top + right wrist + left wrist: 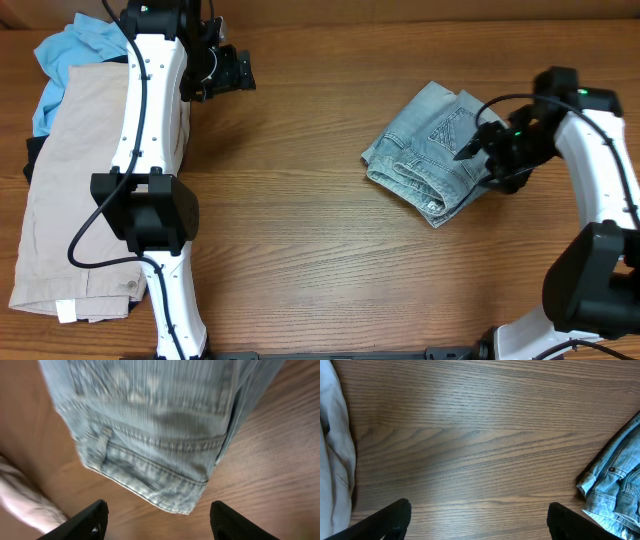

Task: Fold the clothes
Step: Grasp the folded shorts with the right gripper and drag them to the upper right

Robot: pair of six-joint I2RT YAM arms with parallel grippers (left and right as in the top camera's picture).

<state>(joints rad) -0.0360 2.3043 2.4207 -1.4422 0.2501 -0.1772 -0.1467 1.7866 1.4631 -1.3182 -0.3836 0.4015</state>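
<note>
The bundle's near corner (436, 218) (183, 504) juts out over bare wood, so my right gripper will go back and to the left in the overhead view next and lower onto that corner.
The light-wash blue denim shorts (432, 150) lie folded into a compact bundle right of the table's middle. They also show in the right wrist view (155, 425) and at the right edge of the left wrist view (617, 485). My right gripper (478, 150) hovers at the bundle's right edge, open and empty, its fingers (157, 517) spread just short of the denim's corner. My left gripper (235, 72) is open and empty over bare table at the back left, with its fingers (480, 520) wide apart.
Beige shorts (85, 190) lie flat along the left side, over a sky-blue top (75, 50) and a black garment (30, 160). The beige fabric shows at the left edge of the left wrist view (332, 455). Wood tabletop (300, 220) lies between.
</note>
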